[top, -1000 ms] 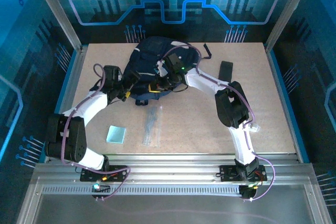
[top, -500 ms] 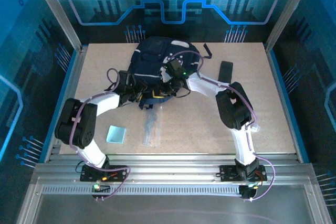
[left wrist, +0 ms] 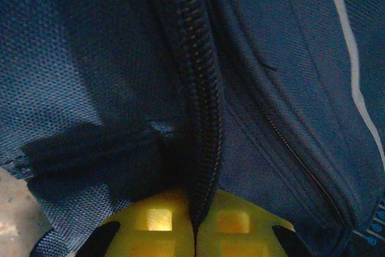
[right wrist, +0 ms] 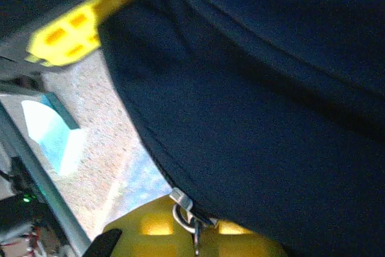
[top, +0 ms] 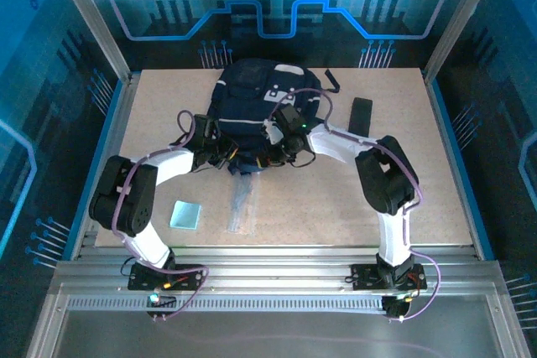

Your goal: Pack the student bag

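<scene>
The zipper pull moves outward in my right gripper toward the bag's side facing the black item next, as my left gripper holds the seam.
The student bag (top: 252, 94) is a dark navy backpack with pale patches, lying at the back middle of the table. My left gripper (top: 228, 157) is at the bag's near edge. In the left wrist view its yellow fingers (left wrist: 156, 227) are shut on the black zipper seam (left wrist: 201, 88) of the bag (left wrist: 283, 88). My right gripper (top: 279, 155) is just to the right on the same edge. It is shut (right wrist: 194, 233) on a small metal zipper pull (right wrist: 187, 206) under the navy fabric (right wrist: 271, 88). The left gripper's yellow fingers (right wrist: 66, 37) show at the upper left of the right wrist view.
A light blue square pad (top: 185, 214) lies near the front left, also seen as a pale block (right wrist: 51, 130). A clear flat strip (top: 241, 205) lies in front of the bag. A black rectangular item (top: 361, 115) rests right of the bag. Metal rails border the table.
My left arm swung right to the bag's near edge and its gripper closed on the zipper seam. The right gripper drew slightly nearer with the zipper pull, and the bag settled flatter.
</scene>
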